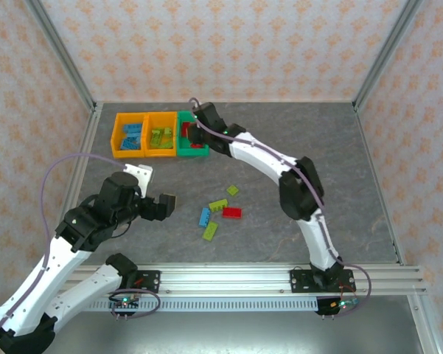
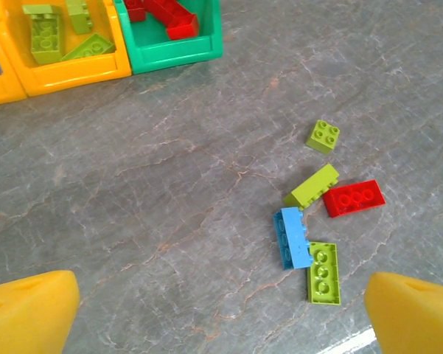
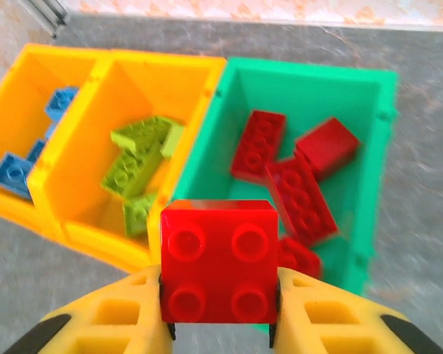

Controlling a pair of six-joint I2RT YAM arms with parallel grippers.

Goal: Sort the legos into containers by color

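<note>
The left gripper moves toward the loose cluster and down over the blue brick (image 1: 205, 217) (image 2: 292, 237) next. That brick lies below it, at the closest edge of the cluster.
My right gripper (image 3: 220, 295) is shut on a square red brick (image 3: 219, 259), held above the near rim of the green bin (image 3: 368, 206), which holds several red bricks (image 3: 302, 195). The middle orange bin (image 3: 96, 133) holds lime green bricks (image 3: 136, 158); the left orange bin (image 3: 15, 110) holds blue bricks (image 3: 15, 171). In the top view the right gripper (image 1: 197, 127) hangs over the green bin (image 1: 183, 153). My left gripper (image 1: 162, 206) stands open above the table, left of a loose cluster: a blue brick (image 2: 292, 237), three lime green bricks (image 2: 323, 273) and a red brick (image 2: 354, 198).
The three bins (image 1: 149, 153) stand side by side at the back left of the grey table (image 1: 295, 133). A white part is fixed to the left arm near its gripper. Patterned walls with metal posts enclose the table, and an aluminium rail (image 1: 228, 279) runs along the near edge.
</note>
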